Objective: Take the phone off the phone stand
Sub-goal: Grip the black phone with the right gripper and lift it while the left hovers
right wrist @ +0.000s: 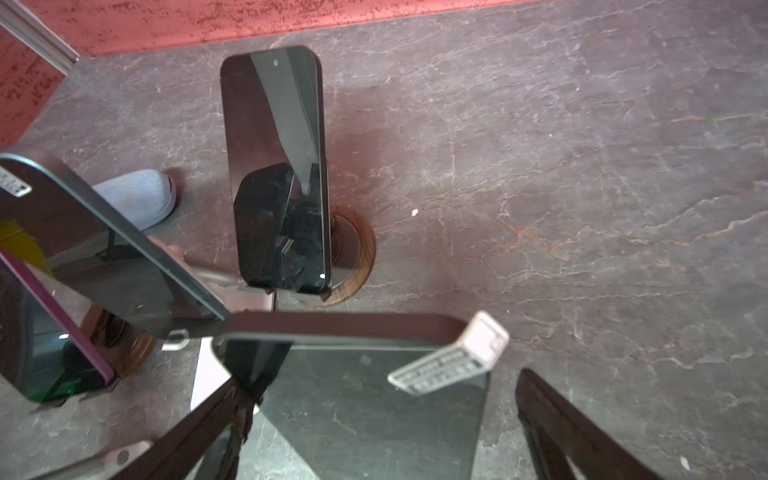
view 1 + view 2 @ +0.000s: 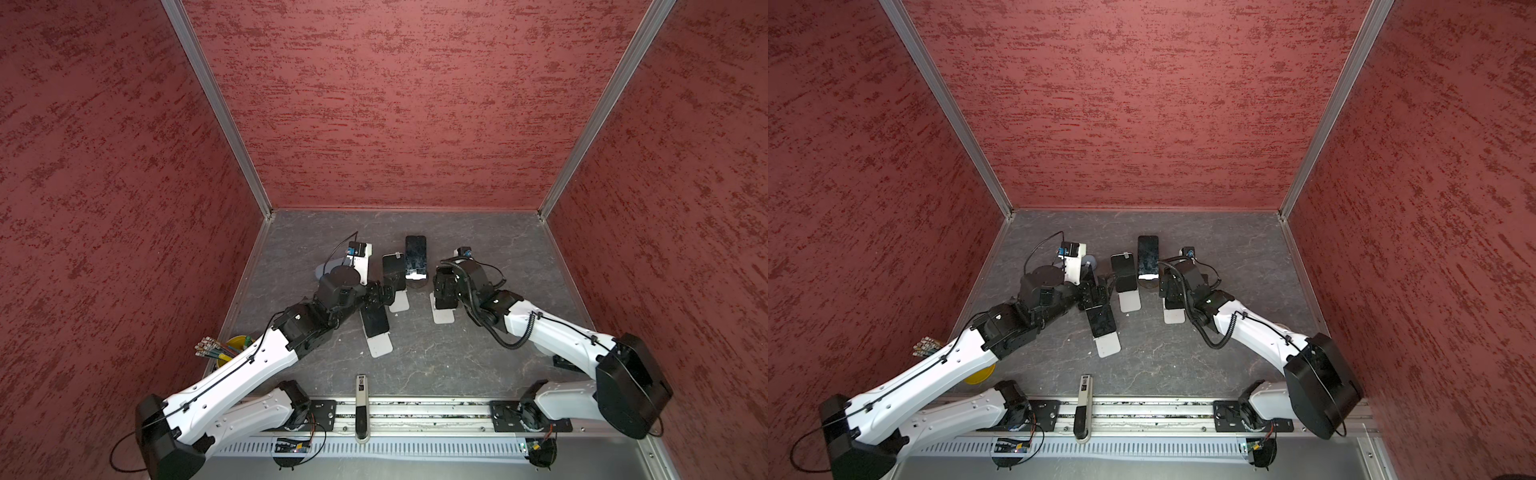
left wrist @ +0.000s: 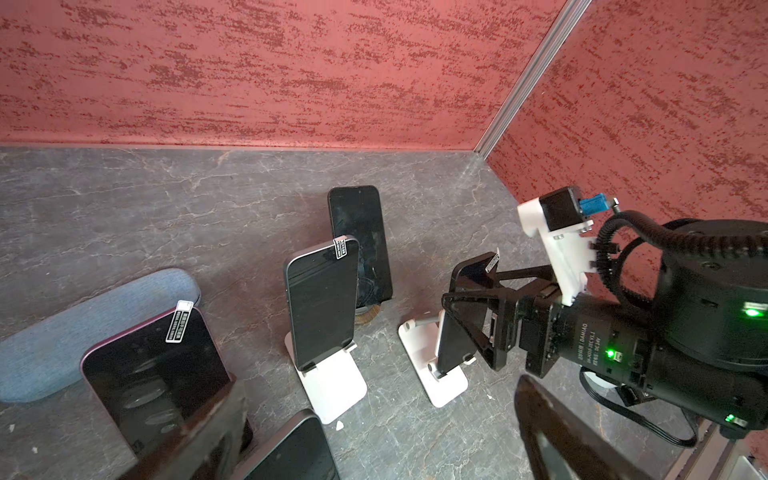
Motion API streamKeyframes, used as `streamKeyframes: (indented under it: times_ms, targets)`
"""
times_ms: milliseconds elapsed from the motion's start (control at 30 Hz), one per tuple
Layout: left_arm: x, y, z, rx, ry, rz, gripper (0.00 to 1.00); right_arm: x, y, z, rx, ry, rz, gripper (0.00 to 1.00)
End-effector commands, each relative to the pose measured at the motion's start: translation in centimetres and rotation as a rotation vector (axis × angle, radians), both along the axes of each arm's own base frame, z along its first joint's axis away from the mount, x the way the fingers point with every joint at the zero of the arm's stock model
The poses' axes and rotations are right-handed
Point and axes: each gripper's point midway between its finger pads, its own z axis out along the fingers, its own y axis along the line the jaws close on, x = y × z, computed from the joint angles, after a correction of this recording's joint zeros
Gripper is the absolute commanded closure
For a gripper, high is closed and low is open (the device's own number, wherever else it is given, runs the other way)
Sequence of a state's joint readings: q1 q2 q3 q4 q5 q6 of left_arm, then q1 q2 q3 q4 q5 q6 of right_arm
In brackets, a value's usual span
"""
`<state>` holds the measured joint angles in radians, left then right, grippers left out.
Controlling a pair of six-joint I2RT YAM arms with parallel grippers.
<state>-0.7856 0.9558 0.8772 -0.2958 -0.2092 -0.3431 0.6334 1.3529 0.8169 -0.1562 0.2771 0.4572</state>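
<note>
My right gripper moves a little toward the neighbouring phones and farther over the phone's upper end (image 1: pixel 352 352) next and closes, as a gap shows beside the label tab.
Several dark phones lean on stands in the middle of the grey floor. My right gripper (image 1: pixel 378 384) is open and straddles the upper part of one phone (image 1: pixel 365 419) with a white label tab. Its fingers (image 1: pixel 195 432) flank the screen without pressing it. That phone (image 3: pixel 463 320) rests on a white phone stand (image 3: pixel 446 384), seen in a top view under the right gripper (image 2: pixel 443 286). My left gripper (image 3: pixel 378 388) hangs open above another phone (image 2: pixel 376 322) on a white stand (image 2: pixel 381 345); in a top view the left gripper (image 2: pixel 384 293) is just behind it.
Two more phones stand close by: one (image 2: pixel 393 272) on a white stand, one (image 2: pixel 416 255) on a round wooden base (image 1: pixel 357 253). A purple-edged phone (image 3: pixel 153 370) and a blue-grey case (image 3: pixel 83 336) sit to the left. A yellow pencil cup (image 2: pixel 228 351) stands front left. Red walls enclose three sides.
</note>
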Motion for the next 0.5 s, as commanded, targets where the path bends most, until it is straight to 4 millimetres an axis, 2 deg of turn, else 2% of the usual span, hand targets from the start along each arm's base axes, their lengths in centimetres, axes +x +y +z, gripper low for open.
streamKeyframes:
  times_ms: [0, 200, 333, 467]
  targets:
    - [-0.21, -0.5, 1.08, -0.031, -0.041, -0.029, 0.0, 0.89, 0.1, 1.23, 0.02, -0.029, -0.05, 0.01]
    - [-0.19, -0.73, 0.93, -0.025, -0.038, -0.039, 0.0, 1.08, 0.42, 0.6, 0.036, -0.013, -0.059, 0.1]
    - [-0.27, -0.94, 0.69, -0.026, -0.03, -0.051, 0.01, 1.09, 0.5, 0.43, 0.037, -0.008, -0.06, 0.2]
    - [-0.38, -1.04, 0.52, -0.027, -0.024, -0.059, 0.0, 1.05, 0.64, 0.47, 0.038, -0.008, -0.053, 0.37]
